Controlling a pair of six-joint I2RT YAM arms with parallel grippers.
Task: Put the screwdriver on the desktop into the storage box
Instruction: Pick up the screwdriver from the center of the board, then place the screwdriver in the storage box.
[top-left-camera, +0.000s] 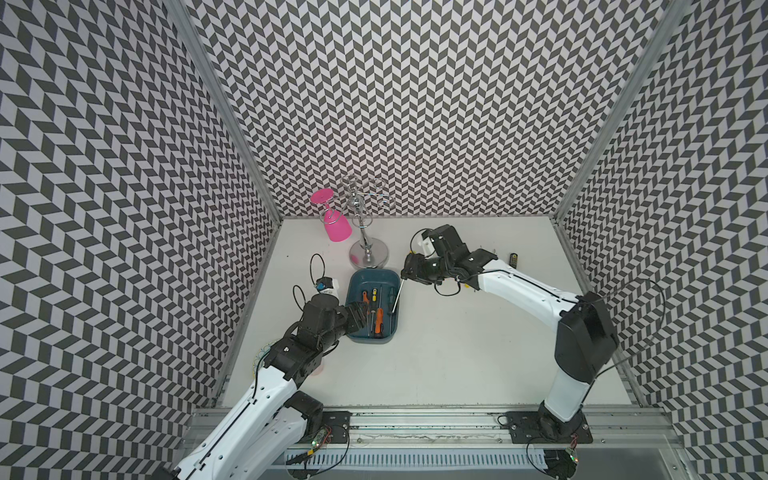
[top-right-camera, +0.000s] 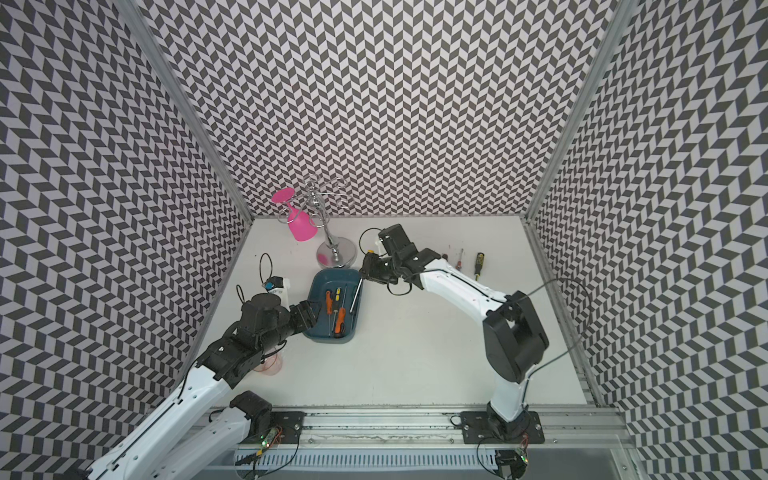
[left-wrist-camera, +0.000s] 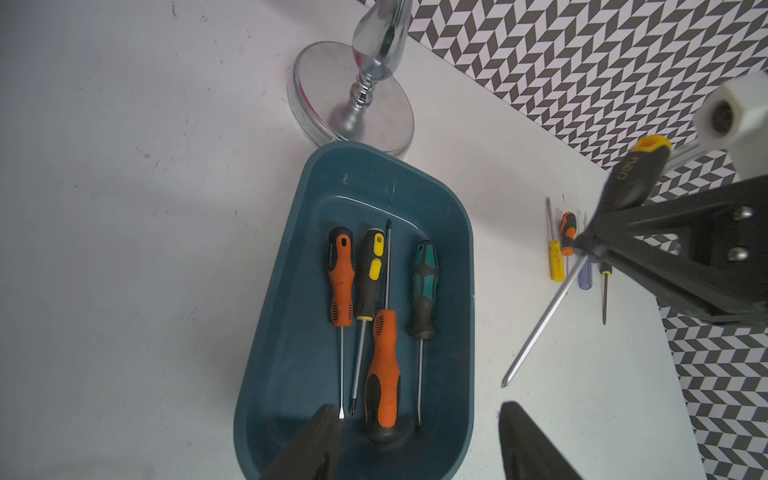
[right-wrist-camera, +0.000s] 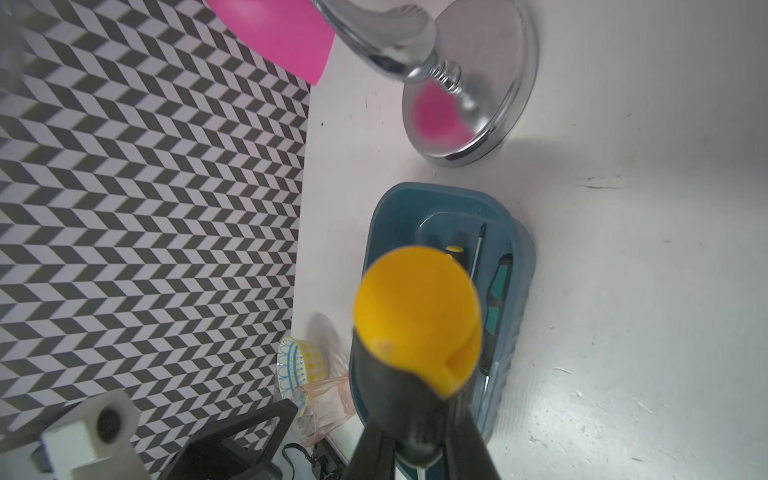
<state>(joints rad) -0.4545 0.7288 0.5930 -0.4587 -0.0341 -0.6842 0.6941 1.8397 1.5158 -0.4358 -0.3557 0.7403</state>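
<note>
My right gripper holds the black screwdriver and should next go down across the box's rim to release it on the bare part of the box below, by the green-handled screwdriver.
The teal storage box (top-left-camera: 374, 271) (top-right-camera: 336, 271) (left-wrist-camera: 465, 257) (right-wrist-camera: 395, 208) sits on the white desktop (top-left-camera: 457, 353) and holds several screwdrivers (left-wrist-camera: 384, 374). My right gripper (top-left-camera: 405, 274) (top-right-camera: 363, 274) (left-wrist-camera: 582, 245) (right-wrist-camera: 415, 453) is shut on a black screwdriver with a yellow cap (left-wrist-camera: 631, 178) (right-wrist-camera: 415, 307). That one is raised and tilted, and its steel shaft (top-left-camera: 397, 296) (top-right-camera: 355, 296) slants down at the box's right rim. My left gripper (top-left-camera: 361, 311) (top-right-camera: 311, 311) (left-wrist-camera: 419, 411) hangs open over the box's near left end, holding nothing. More screwdrivers (top-right-camera: 479, 266) (left-wrist-camera: 556, 262) lie on the desktop behind my right arm.
A chrome stand (top-left-camera: 368, 249) (left-wrist-camera: 353, 91) rises just behind the box, with a pink goblet (top-left-camera: 336, 226) hanging from it. A patterned bowl (right-wrist-camera: 301, 365) and a pink glass (top-right-camera: 270, 363) (right-wrist-camera: 324, 403) sit by the left wall under my left arm.
</note>
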